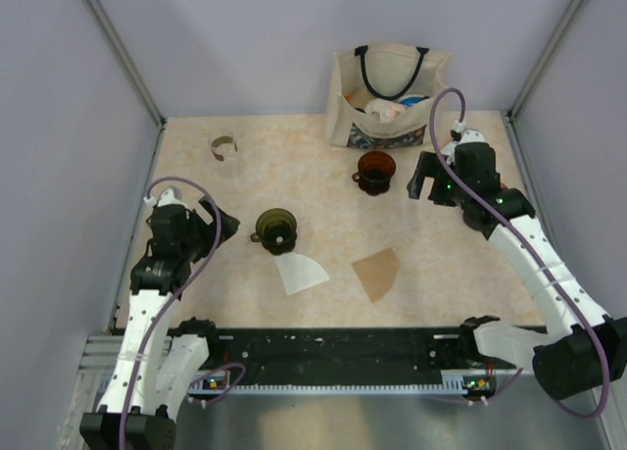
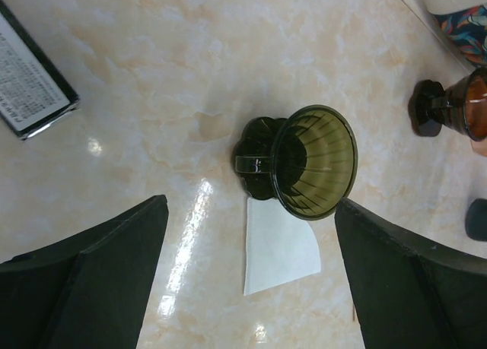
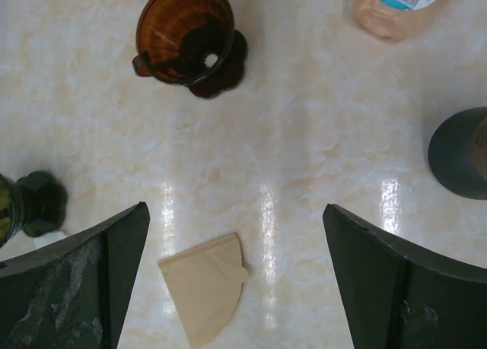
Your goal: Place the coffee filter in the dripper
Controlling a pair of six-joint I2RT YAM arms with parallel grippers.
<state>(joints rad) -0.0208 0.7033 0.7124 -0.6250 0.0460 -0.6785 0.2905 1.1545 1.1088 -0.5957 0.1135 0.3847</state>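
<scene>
The green dripper's handle sticks out toward my left gripper, so that gripper goes down and to the right in the top view onto it next.
A dark green dripper (image 1: 277, 230) stands left of centre, with a white coffee filter (image 1: 302, 272) lying flat against its near side. A brown dripper (image 1: 375, 171) stands further back, and a brown filter (image 1: 378, 272) lies flat near centre. My left gripper (image 1: 220, 225) is open and empty, left of the green dripper (image 2: 308, 163) and white filter (image 2: 280, 246). My right gripper (image 1: 423, 180) is open and empty, just right of the brown dripper (image 3: 190, 37), with the brown filter (image 3: 207, 284) between its fingers in the wrist view.
A cloth tote bag (image 1: 387, 97) with items inside stands at the back. A clear container (image 1: 225, 151) sits at the back left. A black-framed printed panel (image 2: 30, 75) lies beyond the left gripper. Grey walls enclose the table.
</scene>
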